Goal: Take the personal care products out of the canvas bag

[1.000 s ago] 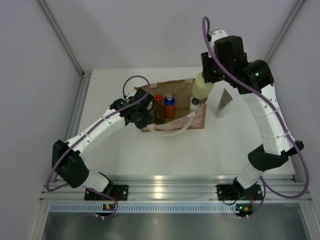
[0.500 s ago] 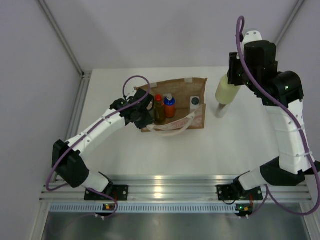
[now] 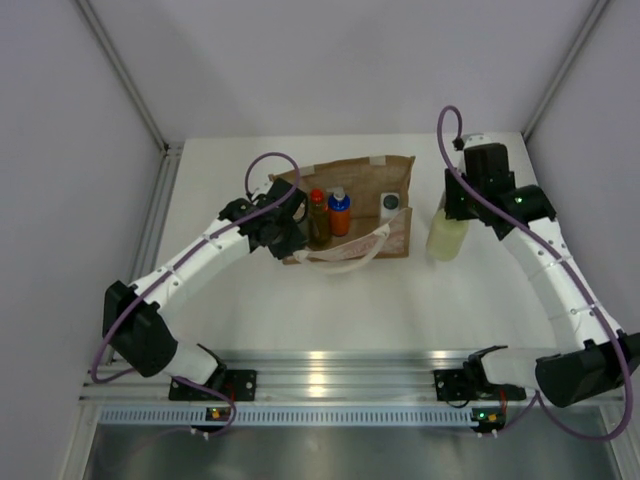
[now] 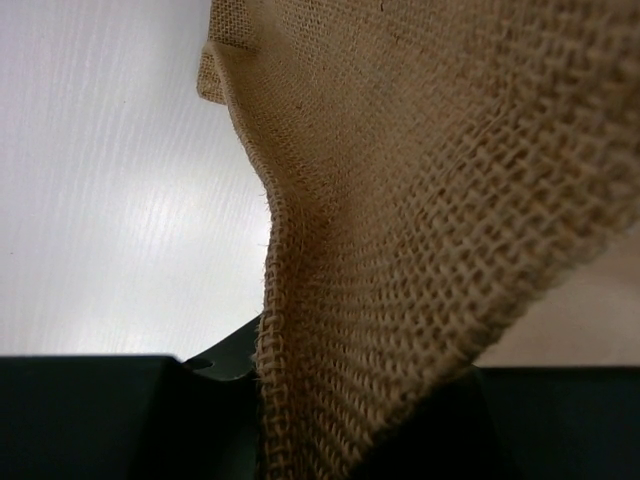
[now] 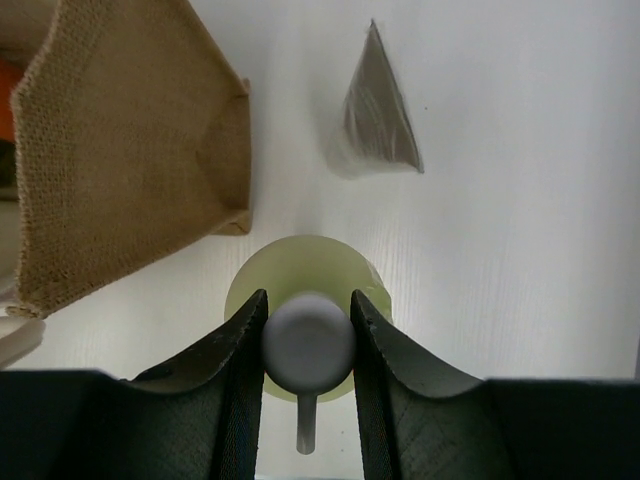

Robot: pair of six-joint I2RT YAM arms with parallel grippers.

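The pale-yellow bottle (image 3: pixel 446 238) needs to go down upright onto the clear tabletop beside the bag, and my right gripper needs to let go of its white cap there, because that tabletop is below my right gripper.
The brown canvas bag (image 3: pixel 352 205) lies open at mid table. Inside it stand an amber red-capped bottle (image 3: pixel 318 214), an orange-blue bottle (image 3: pixel 340 211) and a white square dark-capped bottle (image 3: pixel 389 204). My left gripper (image 3: pixel 284 236) is shut on the bag's left fabric edge (image 4: pixel 420 200). My right gripper (image 3: pixel 455 205) is shut on the white cap (image 5: pixel 308 338) of the pale-yellow bottle (image 3: pixel 446 238), held upright low over the table, right of the bag (image 5: pixel 120 150). The grey-brown tube stands upright on the table beyond it.
White rope handles (image 3: pixel 345 262) spill over the bag's near edge. Grey walls close in on the table's left, back and right. An aluminium rail (image 3: pixel 330 372) runs along the near edge by the arm bases.
My right arm carried the pale-yellow bottle from above the bag's right end over to the right, then lowered it beside the bag. The left arm and bag stayed still.
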